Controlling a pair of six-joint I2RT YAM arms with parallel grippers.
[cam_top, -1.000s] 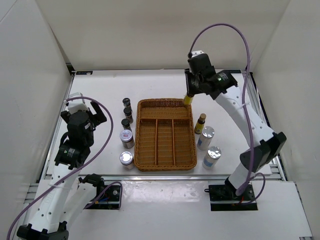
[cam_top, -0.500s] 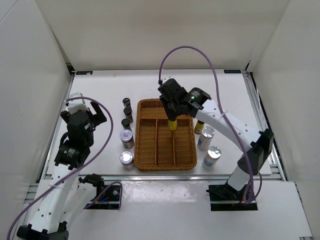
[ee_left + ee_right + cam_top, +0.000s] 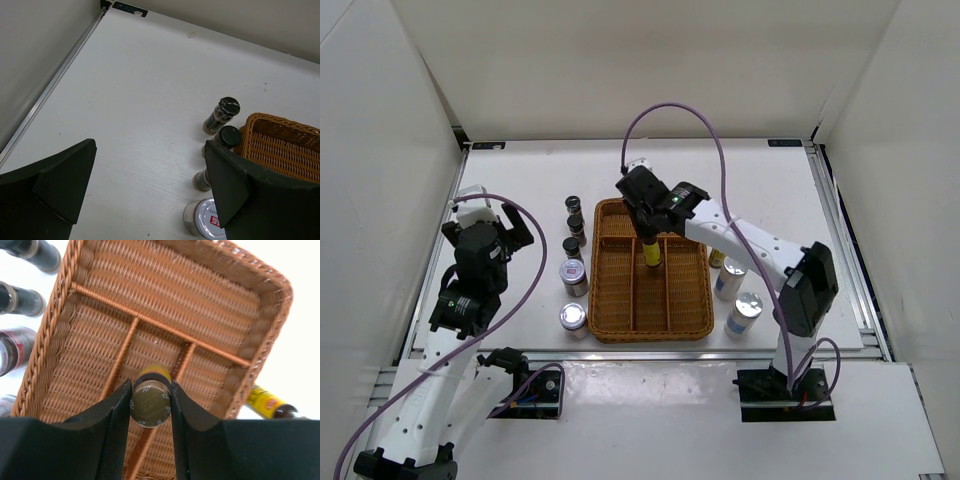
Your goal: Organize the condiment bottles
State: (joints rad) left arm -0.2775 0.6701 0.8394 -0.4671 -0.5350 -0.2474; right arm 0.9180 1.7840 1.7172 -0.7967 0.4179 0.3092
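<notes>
The slim amber-yellow bottle is hanging upright between the tray's dividers. My right gripper needs to lower it next toward the far end of the tray's middle long section (image 3: 650, 258) (image 3: 152, 358) and then let go of the bottle's cap.
My right gripper (image 3: 647, 232) is shut on the brown cap of a slim amber-yellow bottle (image 3: 652, 254) and holds it upright over the middle long compartment of the wicker tray (image 3: 609, 300). In the right wrist view the cap (image 3: 150, 397) sits between both fingers. The second amber bottle (image 3: 717, 259) stands right of the tray, partly behind the arm. Two white cylinders (image 3: 732, 276) (image 3: 746, 312) stand there too. Three dark bottles (image 3: 573, 205) (image 3: 577, 225) (image 3: 571, 246) and two jars (image 3: 574, 276) (image 3: 573, 319) stand left of the tray. My left gripper (image 3: 480, 238) is open and empty, left of them.
The tray has one cross compartment at the back and three long ones; all look empty except for the held bottle. The left wrist view shows the dark bottles (image 3: 222, 112), a jar (image 3: 205, 220) and the tray's corner (image 3: 280, 145). White walls enclose the table.
My right arm has swung left and forward with the amber bottle, from the tray's back right corner to over its middle compartment. The left arm has not moved.
</notes>
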